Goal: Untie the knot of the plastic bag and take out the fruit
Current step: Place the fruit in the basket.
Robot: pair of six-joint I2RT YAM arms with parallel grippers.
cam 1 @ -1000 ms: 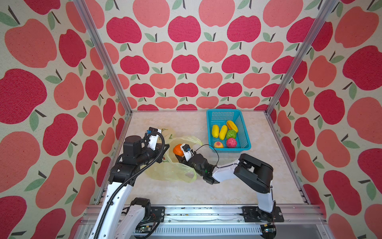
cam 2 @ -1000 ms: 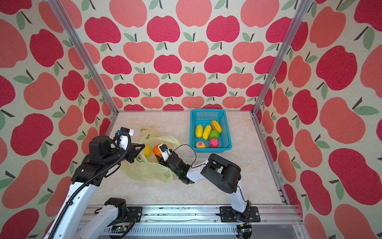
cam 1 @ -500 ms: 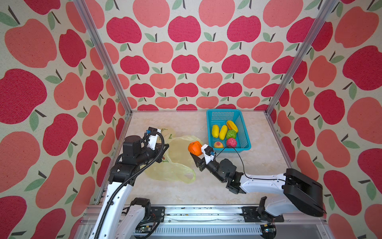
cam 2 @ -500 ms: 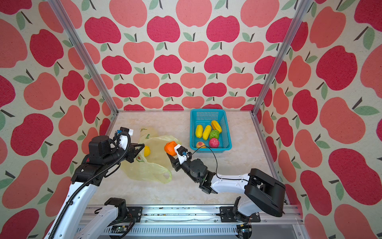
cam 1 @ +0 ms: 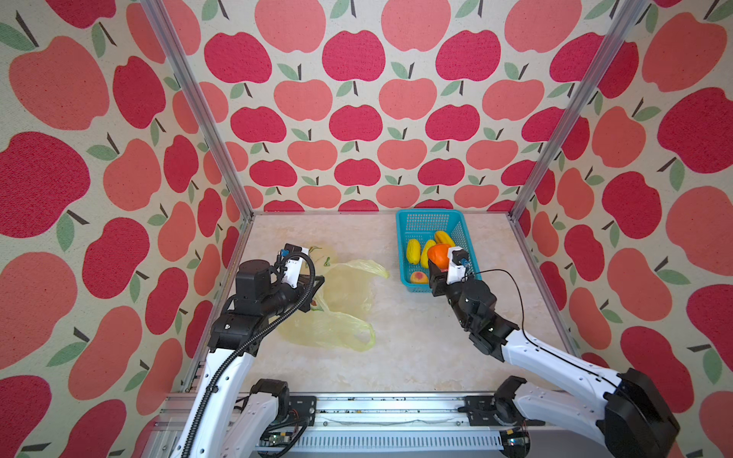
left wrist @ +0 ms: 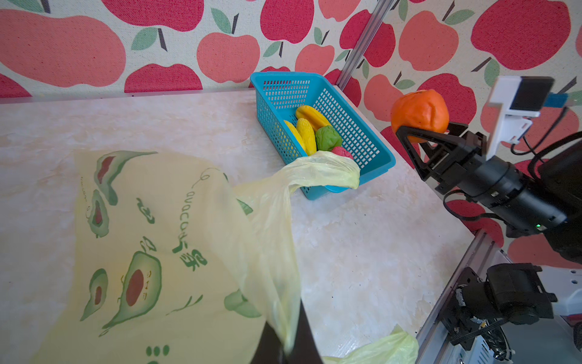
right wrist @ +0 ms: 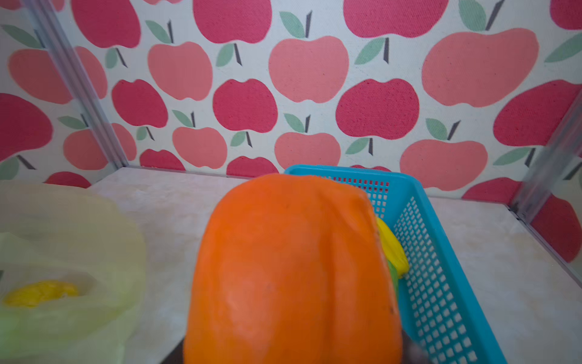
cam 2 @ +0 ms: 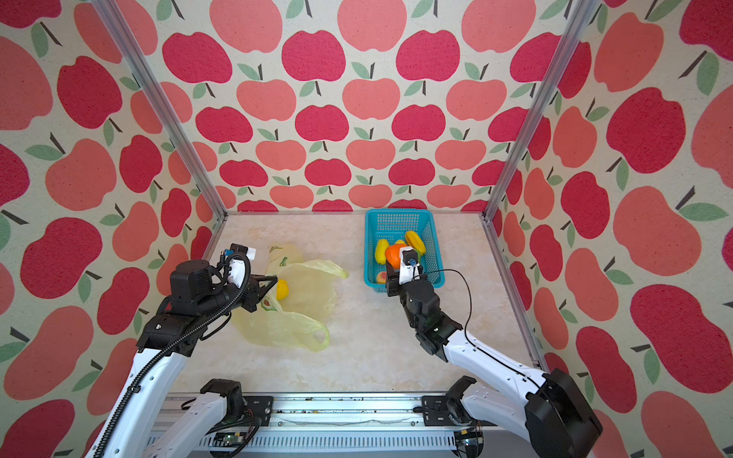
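The right gripper tilts down and lowers into the basket's near half beside the peach next, as the orange bell pepper is still held above the basket's rim. It will release the pepper there, once it is down inside the basket.
The yellow-green plastic bag (cam 1: pixel 345 305) (cam 2: pixel 297 313) hangs open from my left gripper, its mouth held up above the table, its handle loops loose (cam 1: pixel 359 341); the knot is not in view. My left gripper (cam 2: pixel 273 282) (left wrist: pixel 288 343) is shut on a fold of the bag's mouth. A yellow fruit (cam 2: pixel 282 289) (right wrist: pixel 41 293) sits inside the bag. My right gripper (cam 1: pixel 436 265) (left wrist: pixel 422 130) is shut on an orange fruit (cam 1: pixel 438 255) (right wrist: pixel 293 268), held in the air over the near end of the teal basket (cam 1: pixel 464 232). Its fingertips are hidden behind the fruit in the right wrist view.
The basket (left wrist: pixel 378 151) stands at the back right and holds several fruit: yellow ones (cam 1: pixel 413 251), a green one (left wrist: pixel 327 138), a peach one (cam 1: pixel 417 276). Apple-print walls and metal posts (cam 1: pixel 543 131) enclose the table. Bare tabletop (cam 1: pixel 408 337) lies between bag and basket.
My right gripper has carried the orange fruit from the bag's mouth rightward and up, to above the basket. The left arm and the bag have stayed put.
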